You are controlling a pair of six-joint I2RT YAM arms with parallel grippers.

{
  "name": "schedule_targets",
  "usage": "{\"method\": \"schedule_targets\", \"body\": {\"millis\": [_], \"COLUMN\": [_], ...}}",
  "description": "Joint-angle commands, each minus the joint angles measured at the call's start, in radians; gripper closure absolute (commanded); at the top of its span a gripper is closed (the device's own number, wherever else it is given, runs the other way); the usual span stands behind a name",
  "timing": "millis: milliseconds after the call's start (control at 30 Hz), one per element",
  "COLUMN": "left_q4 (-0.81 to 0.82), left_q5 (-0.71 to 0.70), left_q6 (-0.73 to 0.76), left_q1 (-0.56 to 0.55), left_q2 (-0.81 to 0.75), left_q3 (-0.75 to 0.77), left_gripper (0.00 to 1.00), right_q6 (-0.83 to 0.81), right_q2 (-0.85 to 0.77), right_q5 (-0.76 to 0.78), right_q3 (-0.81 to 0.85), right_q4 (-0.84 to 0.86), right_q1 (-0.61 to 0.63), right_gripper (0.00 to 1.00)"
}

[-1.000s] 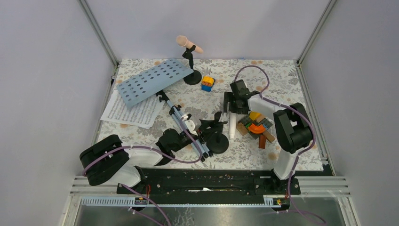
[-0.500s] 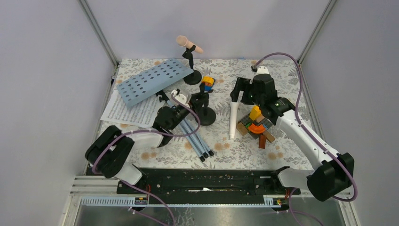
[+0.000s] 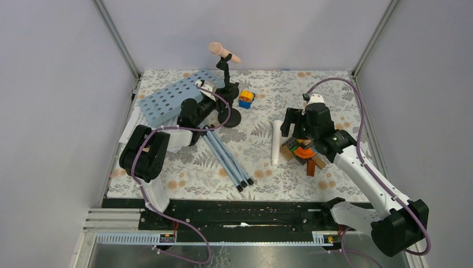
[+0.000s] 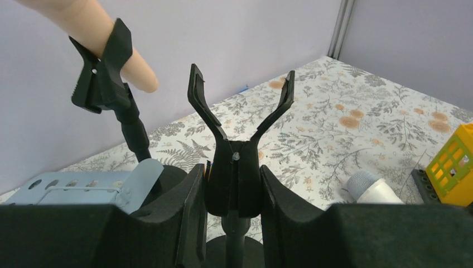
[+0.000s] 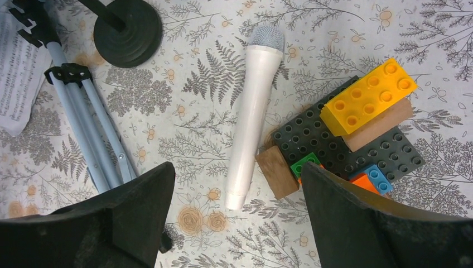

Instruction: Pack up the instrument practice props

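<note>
I will next swing my right gripper outward and to the left in the top view and tilt it level onto the second holder's stem, since the pink microphone fills its clip.
My left gripper is shut on the clip stem of an empty black mic holder, whose round base sits on the mat. Just behind it stands the second holder, clipping the pink microphone. The light-blue perforated rack lies at the back left, its tripod legs stretching forward. White sheet music lies under the rack. My right gripper is open above the white microphone, which lies flat on the mat.
A pile of colourful toy blocks and brown wooden blocks lies right beside the white microphone. A small yellow-and-blue block stands near the holders. Grey walls close the back and both sides.
My left gripper has carried the empty mic holder toward the back left, next to the pink microphone's holder. My right gripper has risen well up and hovers over the white microphone.
</note>
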Motion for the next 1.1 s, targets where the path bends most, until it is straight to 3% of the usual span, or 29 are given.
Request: {"method": "schedule_targets", "body": {"millis": [0,133,267,400,533,700,867,1000,1067], "left_q4": [0.084,0.065,0.006,0.029,-0.044,-0.278,-0.701,-1.153,-1.246], "left_q5": [0.077,0.056,0.058,0.023,-0.016,-0.129,-0.202,-0.324,-0.375], "left_q6": [-0.002,0.022,0.008,-0.052,-0.107,-0.178,-0.194,-0.183,-0.151], "left_q1": [-0.001,-0.001,-0.001,-0.001,-0.004,-0.044,-0.107,-0.106,-0.105], "left_q2": [-0.010,-0.020,-0.069,-0.164,-0.305,-0.566,-0.770,-0.823,-0.834], "left_q3": [0.043,0.012,-0.014,-0.100,-0.161,-0.209,-0.138,0.019,0.051], "left_gripper": [0.75,0.37,0.24,0.02,0.01,0.01,0.01,0.01,0.01], "right_q6": [-0.016,-0.028,-0.045,-0.066,-0.089,-0.098,-0.098,-0.090,-0.090], "right_q2": [-0.007,0.002,0.007,0.028,0.083,0.266,0.500,0.655,0.722], "right_q5": [0.016,0.004,0.001,-0.004,-0.044,-0.132,-0.229,-0.323,-0.375], "right_q3": [-0.006,0.003,0.011,0.031,0.056,0.143,0.259,0.297,0.307], "right_q4": [0.001,0.005,0.021,0.058,0.183,0.364,0.582,0.821,0.991], "right_q1": [0.003,0.002,0.002,0.003,0.002,0.002,0.001,0.001,0.000], "right_gripper": [0.10,0.09,0.09,0.08,0.08,0.07,0.07,0.10,0.12]}}
